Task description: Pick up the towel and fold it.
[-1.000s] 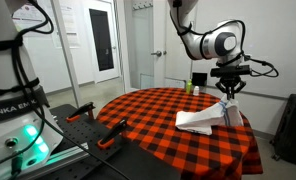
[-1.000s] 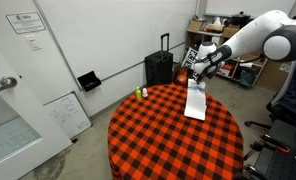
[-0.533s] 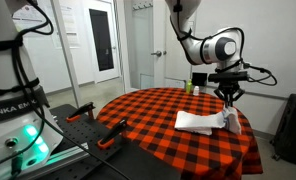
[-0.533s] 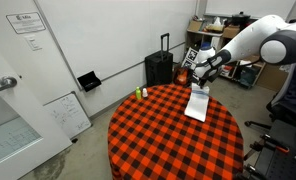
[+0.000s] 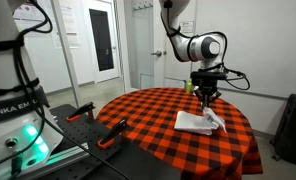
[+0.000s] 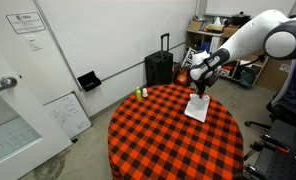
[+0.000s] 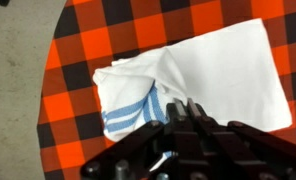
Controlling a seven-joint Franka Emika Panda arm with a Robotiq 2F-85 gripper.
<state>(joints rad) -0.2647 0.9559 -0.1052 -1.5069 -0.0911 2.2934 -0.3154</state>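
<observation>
I need to carry the raised fold to the right in the wrist view and let go of it, because the flat white part lies on that side of my gripper.
The white towel [image 5: 193,122] with thin blue stripes lies partly folded on the far side of the round table, which is covered by a red-and-black checked cloth [image 5: 153,125]. It shows in both exterior views [image 6: 197,108]. My gripper [image 5: 207,98] hangs just above the towel [image 6: 201,88] and is shut on one raised end of it. In the wrist view the closed fingers [image 7: 181,108] pinch the cloth beside the blue-striped end, over the flat white part [image 7: 223,70].
A small green bottle [image 6: 141,93] stands near the table's edge. A black suitcase [image 6: 160,68] stands by the wall behind it. An office chair [image 6: 288,105] and cluttered shelves are close to the table. My robot base [image 5: 13,120] stands beside the table.
My gripper is carrying the held towel end across towards the rest of the towel and has not yet laid it down.
</observation>
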